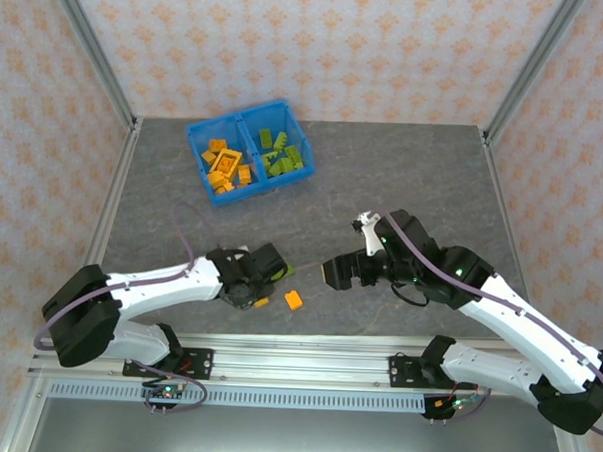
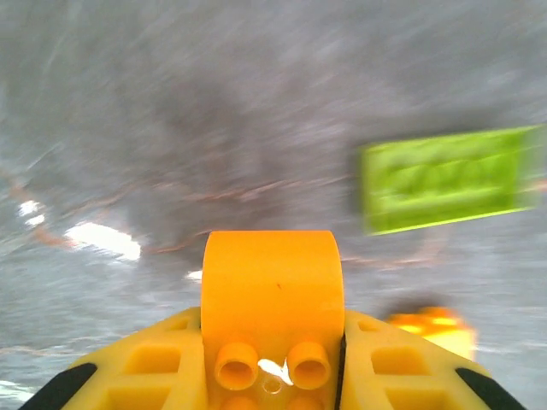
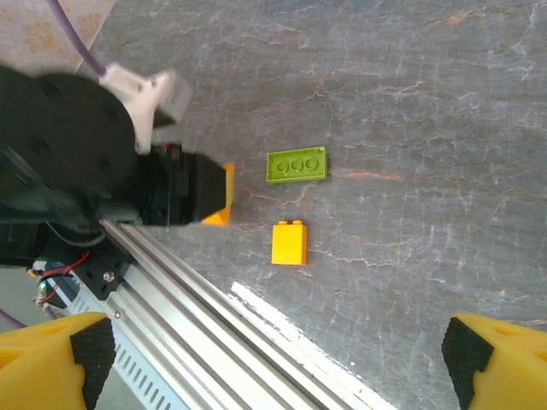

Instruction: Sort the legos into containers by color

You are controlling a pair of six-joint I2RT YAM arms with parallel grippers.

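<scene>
The curved orange brick belongs in the container of orange legos, since that container holds its color. My left gripper should lift the brick, carry it outward over that container and release it.
My left gripper (image 2: 273, 329) is shut on a small orange lego (image 2: 272, 282), held low over the table near its front edge (image 1: 260, 298). A flat green lego (image 3: 297, 164) and a loose orange lego (image 3: 290, 243) lie on the table just right of it. The same green lego (image 2: 449, 179) and orange lego (image 2: 432, 329) appear blurred in the left wrist view. My right gripper (image 3: 278, 363) hangs wide open above these two, holding nothing, right of the left one (image 1: 334, 273). The blue bin (image 1: 197, 133) holds orange legos in its left container (image 1: 224, 168) and green ones in its right container (image 1: 283, 155).
The aluminium rail (image 1: 305, 366) runs along the table's near edge, close in front of the loose orange lego. Papered walls with metal posts (image 1: 94, 47) close in the table on three sides. Open grey tabletop (image 1: 404, 170) lies between the arms and the bin.
</scene>
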